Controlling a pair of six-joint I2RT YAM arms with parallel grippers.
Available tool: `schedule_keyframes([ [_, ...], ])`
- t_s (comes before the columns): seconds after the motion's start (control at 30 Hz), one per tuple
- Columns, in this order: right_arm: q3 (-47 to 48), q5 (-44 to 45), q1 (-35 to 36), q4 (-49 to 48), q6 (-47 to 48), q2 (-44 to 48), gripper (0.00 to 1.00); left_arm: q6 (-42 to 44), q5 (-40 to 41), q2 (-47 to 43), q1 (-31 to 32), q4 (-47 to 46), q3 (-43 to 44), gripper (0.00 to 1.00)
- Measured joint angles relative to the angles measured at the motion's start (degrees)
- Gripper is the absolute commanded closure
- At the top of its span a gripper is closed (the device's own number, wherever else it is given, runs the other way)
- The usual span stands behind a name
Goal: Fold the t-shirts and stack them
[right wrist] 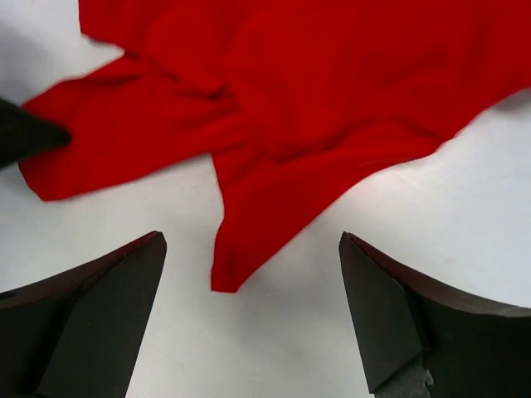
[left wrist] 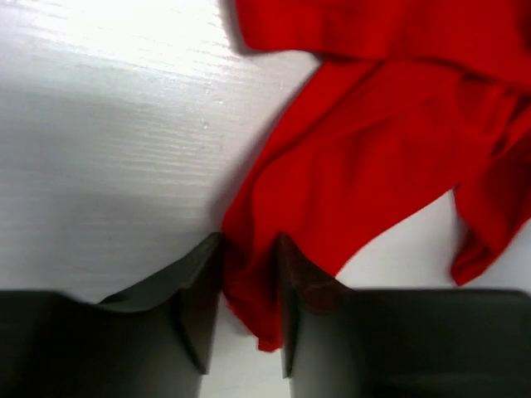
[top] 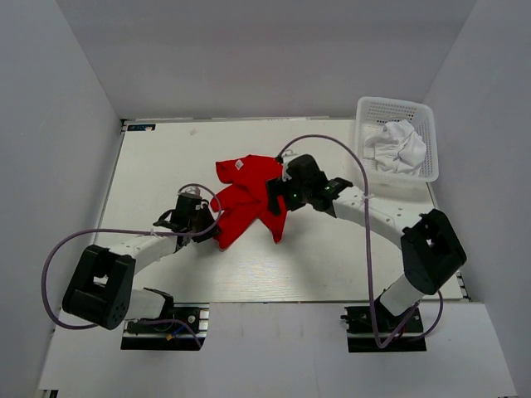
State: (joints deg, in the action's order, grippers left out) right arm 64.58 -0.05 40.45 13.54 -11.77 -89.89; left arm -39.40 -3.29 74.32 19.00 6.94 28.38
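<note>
Next, my right gripper comes down with its open fingers around the loose corner of the red t-shirt (top: 249,199), several centimetres in from the corner's tip, and closes.
The red t-shirt (top: 249,199) lies crumpled in the middle of the table, its small white neck tag (top: 239,164) at the far edge. My left gripper (top: 211,228) is at the shirt's near-left end. In the left wrist view its jaws (left wrist: 249,240) stand narrow, with a fold of the red t-shirt (left wrist: 373,149) pinched between them. My right gripper (top: 278,195) hangs over the shirt's right side, open wide. In the right wrist view a loose corner of the red t-shirt (right wrist: 332,83) points down between the right gripper (right wrist: 251,238) fingers, untouched. The white t-shirt (top: 397,148) lies bunched in the basket.
The white lattice basket (top: 397,104) stands at the table's far right corner. Grey walls close in the table on the left, back and right. A lilac cable loops from each arm, the right one arching over the table near the shirt.
</note>
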Motion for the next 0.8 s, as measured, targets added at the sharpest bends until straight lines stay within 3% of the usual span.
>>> schedule_keyframes([
  [0.07, -0.87, -0.33, 1.49, 0.00, -1.09, -1.49, 0.13, -0.37, 1.66, 1.55, 1.11, 0.00, 0.61, 0.70],
  [0.1, -1.03, -0.24, 1.95, -0.28, -1.62, -2.49, 0.15, -0.61, 2.45, 2.16, 1.62, -0.04, 1.01, 0.87],
  [0.13, -1.11, 0.48, 2.40, -0.70, -2.32, -3.78, 0.19, -0.79, 3.37, 2.78, 2.16, 0.20, 1.40, 0.96],
  [0.3, -1.11, 4.31, 3.37, -2.62, -4.57, -10.45, 0.24, -1.75, 7.19, 3.67, 3.89, 2.97, 3.48, 1.00],
  [0.4, -0.92, 6.10, 3.56, -3.67, -5.16, -13.79, 0.47, -1.77, 9.40, 3.13, 4.13, 5.49, 4.13, 1.00],
  [0.43, -0.68, 6.36, 3.56, -4.04, -5.25, -14.73, 0.62, -1.75, 10.19, 2.93, 4.11, 6.54, 4.39, 1.00],
  [0.47, -0.44, 6.86, 3.56, -4.35, -5.49, -15.72, 0.97, -1.73, 10.86, 2.75, 4.15, 7.74, 4.72, 1.00],
  [0.67, -1.07, 15.08, 3.52, -5.05, -7.78, -13.70, 1.00, -1.60, 16.31, 2.03, 4.46, 15.04, 8.90, 1.00],
  [0.8, -2.51, 22.99, 2.64, -4.28, -7.23, -2.73, 1.00, -2.27, 21.75, 0.55, 4.48, 20.11, 15.21, 1.00],
])
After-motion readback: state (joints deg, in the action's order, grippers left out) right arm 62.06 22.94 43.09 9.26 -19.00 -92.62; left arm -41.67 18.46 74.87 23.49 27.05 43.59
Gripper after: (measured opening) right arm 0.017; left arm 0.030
